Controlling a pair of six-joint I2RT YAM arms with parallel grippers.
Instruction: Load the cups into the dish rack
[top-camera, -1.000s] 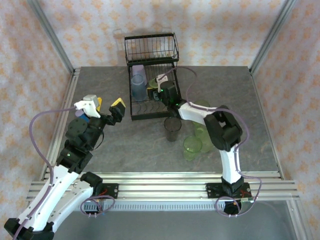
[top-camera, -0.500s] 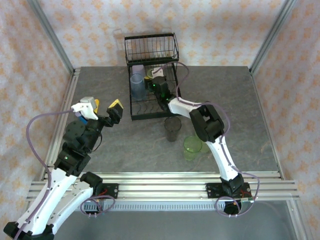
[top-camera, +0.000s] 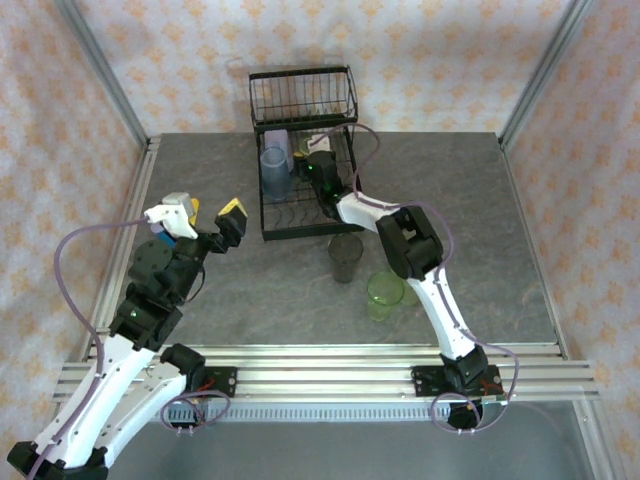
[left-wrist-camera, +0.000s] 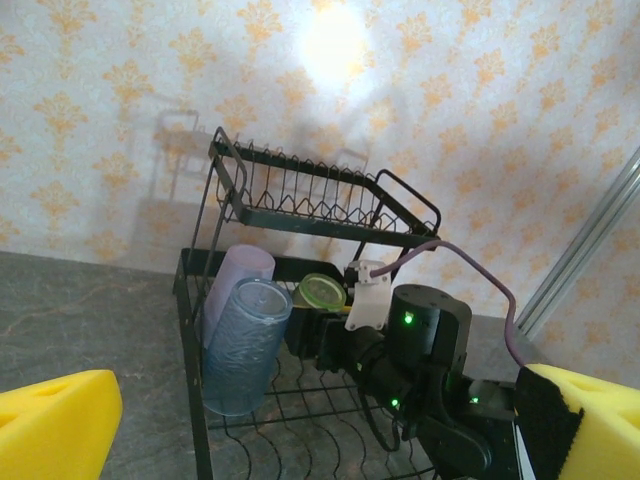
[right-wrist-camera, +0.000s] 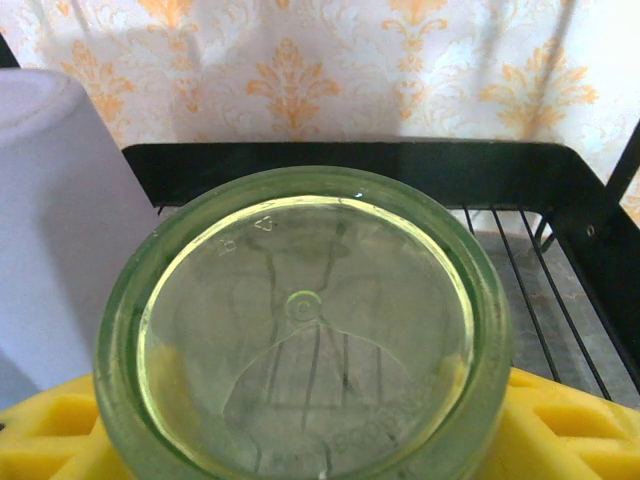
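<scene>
The spot beside the lavender cup on the rack's wire bottom is empty, so my right gripper should lower the light green cup there and let go of it.
The black wire dish rack (top-camera: 300, 200) stands at the table's back middle. A lavender cup (left-wrist-camera: 237, 283) and a light blue cup (left-wrist-camera: 240, 340) lean inside its left part. My right gripper (top-camera: 312, 165) reaches into the rack, shut on a light green cup (right-wrist-camera: 300, 330). Its base faces the wrist camera between the yellow pads (right-wrist-camera: 565, 430). That green cup (left-wrist-camera: 321, 292) hangs just right of the lavender cup (right-wrist-camera: 50, 220). A smoky grey cup (top-camera: 345, 258) and a green cup (top-camera: 383, 293) stand on the table in front of the rack. My left gripper (top-camera: 205, 215) is open and empty, left of the rack.
The rack's raised wire basket (top-camera: 302, 95) sits at its far end against the patterned wall. My right arm (top-camera: 415, 250) stretches over the table cups. Aluminium rails (top-camera: 320, 365) line the near edge, and frame posts (top-camera: 110, 80) stand at the back corners.
My right gripper has carried the green cup left and deeper into the rack, beside the lavender and blue cups. The left arm has shifted slightly.
</scene>
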